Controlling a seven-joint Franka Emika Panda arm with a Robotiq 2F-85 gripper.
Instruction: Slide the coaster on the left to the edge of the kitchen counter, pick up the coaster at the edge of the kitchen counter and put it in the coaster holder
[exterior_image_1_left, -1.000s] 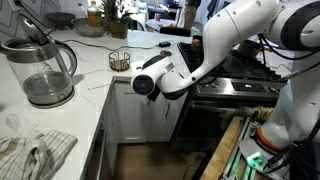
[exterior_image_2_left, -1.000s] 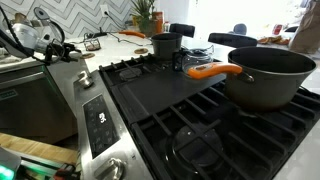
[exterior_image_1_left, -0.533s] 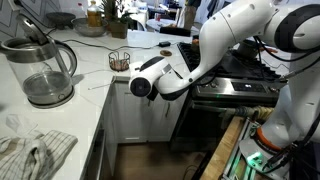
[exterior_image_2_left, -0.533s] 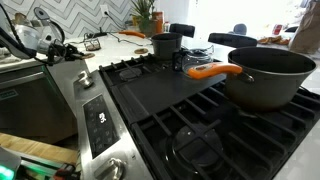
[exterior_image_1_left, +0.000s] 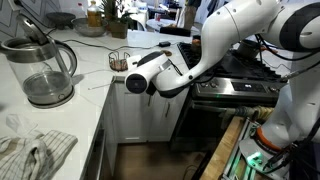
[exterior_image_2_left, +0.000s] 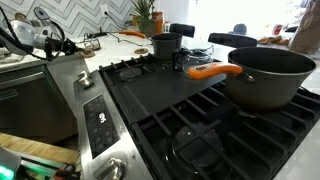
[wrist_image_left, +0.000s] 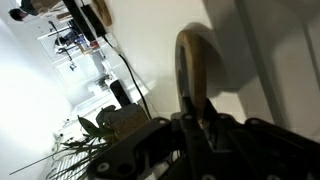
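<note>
My gripper is to go up above the wires of the dark wire coaster holder (exterior_image_1_left: 119, 60) next, carry the coaster outward, lower it inside and release it.
In the wrist view the thin brown coaster (wrist_image_left: 191, 62) stands edge-on between my dark fingers, and my gripper (wrist_image_left: 196, 112) is shut on its lower rim. In an exterior view my gripper (exterior_image_1_left: 124, 82) sits at the squared edge of the white kitchen counter (exterior_image_1_left: 88, 102), reaching in sideways from the aisle; the coaster itself is too small to make out there. The dark wire coaster holder (exterior_image_1_left: 119, 60) stands on the counter just behind the gripper, a short way from the edge.
A glass kettle (exterior_image_1_left: 45, 70) stands on the counter to the left of the gripper, and a crumpled cloth (exterior_image_1_left: 35, 152) lies at the near end. The black stove (exterior_image_2_left: 190, 110) with a large pot (exterior_image_2_left: 272, 76) adjoins the counter. Open aisle lies below the arm.
The jaws have closed from open onto the coaster at the counter edge. The wrist has shifted slightly toward the counter.
</note>
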